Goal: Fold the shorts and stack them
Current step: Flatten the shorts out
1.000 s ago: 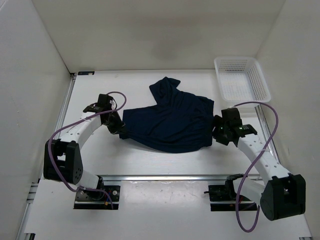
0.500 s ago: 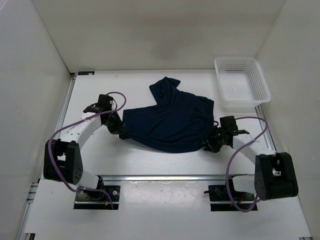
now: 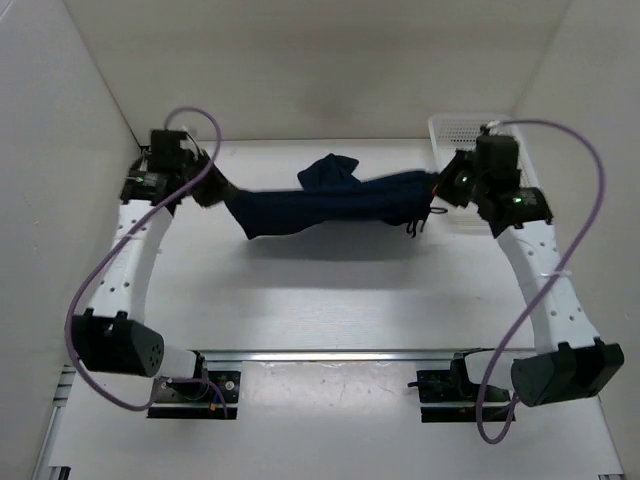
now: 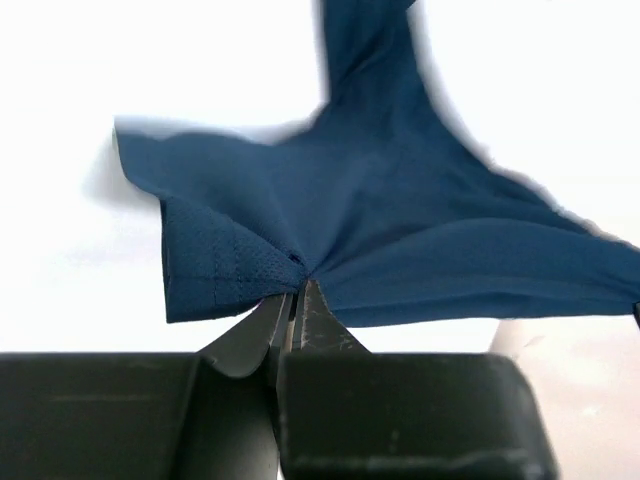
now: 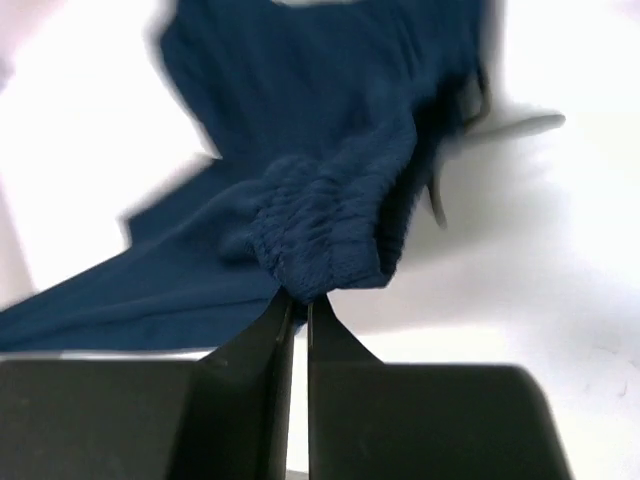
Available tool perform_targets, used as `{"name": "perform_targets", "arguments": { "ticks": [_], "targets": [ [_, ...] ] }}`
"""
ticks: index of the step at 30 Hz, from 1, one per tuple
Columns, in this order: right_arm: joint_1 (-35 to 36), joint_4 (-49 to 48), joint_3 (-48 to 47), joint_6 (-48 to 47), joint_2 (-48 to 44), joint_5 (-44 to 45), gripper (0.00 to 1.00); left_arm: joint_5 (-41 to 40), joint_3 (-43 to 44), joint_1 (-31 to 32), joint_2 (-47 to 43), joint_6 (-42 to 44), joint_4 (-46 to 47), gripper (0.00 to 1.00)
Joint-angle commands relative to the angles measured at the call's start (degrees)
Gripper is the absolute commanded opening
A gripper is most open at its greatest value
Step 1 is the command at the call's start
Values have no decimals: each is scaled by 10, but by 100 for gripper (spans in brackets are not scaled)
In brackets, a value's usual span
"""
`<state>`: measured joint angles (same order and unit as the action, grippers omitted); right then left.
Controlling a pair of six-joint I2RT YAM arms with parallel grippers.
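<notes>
I will raise my right gripper to swing out the bunched leg, then lower it and release the waistband on the tabletop (image 3: 405, 161) beside the basket, which is below the gripper.
The dark navy shorts (image 3: 330, 200) hang stretched in the air between my two grippers, above the middle of the table. My left gripper (image 3: 216, 192) is shut on a hemmed corner of the shorts (image 4: 290, 262) at their left end. My right gripper (image 3: 437, 190) is shut on the gathered elastic waistband (image 5: 320, 250) at their right end, and the thin drawstring (image 3: 415, 226) dangles below it. One leg of the shorts (image 3: 330, 172) bunches up toward the back. The underside of the cloth is hidden.
A white mesh basket (image 3: 460, 130) stands at the back right corner, partly behind my right wrist. White walls close the table on the left, back and right. Purple cables loop over both arms. A metal rail (image 3: 320, 355) runs along the near edge.
My right gripper closed on the waistband. Both arms then rose and swung outward and back, lifting the shorts off the table and pulling them into a taut band.
</notes>
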<state>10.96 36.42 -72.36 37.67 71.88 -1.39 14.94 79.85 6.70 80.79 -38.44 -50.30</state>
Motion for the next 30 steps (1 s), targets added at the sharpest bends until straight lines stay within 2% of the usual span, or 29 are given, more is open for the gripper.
{"name": "perform_targets", "arguments": {
  "ticks": [1, 4, 7, 11, 15, 19, 24, 27, 30],
  "targets": [
    [0, 119, -153, -104, -30, 4, 0, 16, 154, -27, -66, 23, -56, 10],
    [0, 141, -245, -134, -52, -24, 0, 21, 230, -44, -90, 28, -67, 10],
    [0, 147, -280, -156, -99, -63, 0, 21, 301, -51, -134, 35, -67, 10],
    [0, 147, -323, -175, -168, -108, 0, -13, 398, -58, -194, 51, -79, 10],
    [0, 161, -367, -189, -206, -152, 0, -57, 498, -58, -205, 64, -114, 10],
    [0, 184, -411, -189, -220, -174, 0, -101, 551, -51, -218, 70, -119, 10],
    [0, 197, -405, -189, -214, -160, 0, -119, 553, -46, -211, 80, -119, 10],
    [0, 197, -356, -189, -203, -134, 0, -113, 497, -46, -189, 80, -114, 10],
    [0, 148, -250, -183, -203, -103, 0, -106, 410, -46, -162, 86, -89, 10]
  ]
}}
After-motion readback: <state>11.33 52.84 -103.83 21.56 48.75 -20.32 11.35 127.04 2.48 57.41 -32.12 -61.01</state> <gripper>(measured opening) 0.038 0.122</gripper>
